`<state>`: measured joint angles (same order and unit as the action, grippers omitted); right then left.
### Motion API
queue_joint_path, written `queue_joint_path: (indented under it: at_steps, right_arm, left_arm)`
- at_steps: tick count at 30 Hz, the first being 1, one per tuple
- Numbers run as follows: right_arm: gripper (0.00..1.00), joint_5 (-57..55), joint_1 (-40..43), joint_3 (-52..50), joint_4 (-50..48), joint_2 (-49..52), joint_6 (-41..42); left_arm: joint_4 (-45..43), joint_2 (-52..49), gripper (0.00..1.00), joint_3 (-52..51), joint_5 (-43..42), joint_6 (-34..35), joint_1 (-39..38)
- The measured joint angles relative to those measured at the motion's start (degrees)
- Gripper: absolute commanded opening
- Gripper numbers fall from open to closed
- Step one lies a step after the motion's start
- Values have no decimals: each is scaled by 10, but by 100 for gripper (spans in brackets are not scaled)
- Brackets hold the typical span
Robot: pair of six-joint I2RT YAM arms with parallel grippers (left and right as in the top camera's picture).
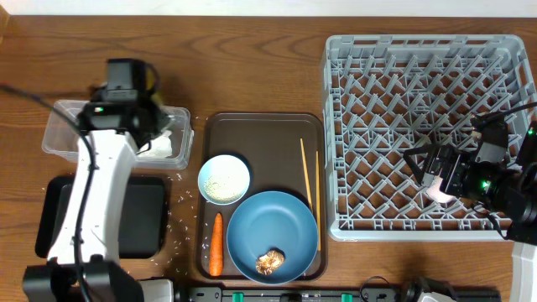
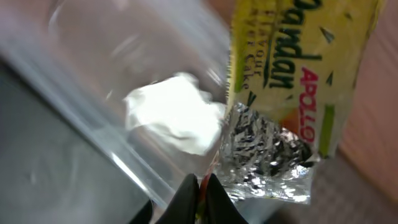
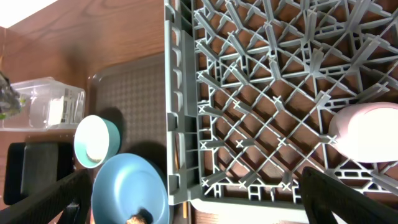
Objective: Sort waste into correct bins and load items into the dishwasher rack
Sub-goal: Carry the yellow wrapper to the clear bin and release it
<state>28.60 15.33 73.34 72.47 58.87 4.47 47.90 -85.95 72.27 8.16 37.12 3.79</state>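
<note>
My left gripper lowers the yellow-green wrapper (image 2: 280, 74) toward the white paper scrap in the clear tub next and releases its edge there. That tub already holds waste.
My left gripper (image 2: 202, 186) is shut on the edge of the yellow-green wrapper (image 2: 280, 74), which hangs over the clear tub (image 1: 59, 138). A white paper scrap (image 2: 174, 112) lies in that tub. My right gripper (image 1: 430, 172) is open over the grey dishwasher rack (image 1: 377, 50), with the pinkish-white cup (image 3: 367, 130) lying in the rack by its right finger. The blue plate (image 1: 285, 222) carries the brown food lump (image 1: 270, 262). The carrot (image 1: 216, 245), the chopsticks (image 1: 307, 172) and the light-blue cup (image 1: 224, 179) with rice in it lie on the brown serving tray.
The shallow black tray (image 1: 143, 218) sits in front of the clear tub, partly under my left arm. Loose rice grains (image 1: 180, 210) lie scattered on the table between it and the dark brown serving tray (image 1: 260, 126). The white bowl is out of view.
</note>
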Motion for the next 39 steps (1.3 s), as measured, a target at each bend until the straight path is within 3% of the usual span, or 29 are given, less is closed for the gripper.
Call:
queue_joint_path:
  at_steps: [4, 7, 12, 19, 21, 27, 32, 39]
  right_arm:
    - [99, 0, 0, 0, 3, 0, 0]
    - [99, 0, 0, 0, 5, 0, 0]
    - [99, 0, 0, 0, 10, 0, 0]
    - [99, 0, 0, 0, 10, 0, 0]
    - [99, 0, 0, 0, 12, 0, 0]
    - [99, 0, 0, 0, 14, 0, 0]
    - [99, 0, 0, 0, 14, 0, -3]
    - [99, -1, 0, 0, 10, 0, -6]
  left_arm:
    - [-12, -12, 6, -14, -3, 143, 24]
    - [-38, -17, 6, -19, -5, 214, 25]
    - [-56, -30, 6, -19, -12, 275, 25]
    - [-54, -32, 9, -21, -38, 304, 25]
    - [-50, -32, 21, -21, -40, 306, 25]
    - [-24, -25, 31, -22, -49, 280, 25]
    - [-15, -1, 50, -23, -73, 212, 25]
    - [24, 68, 54, -23, -122, 94, 21]
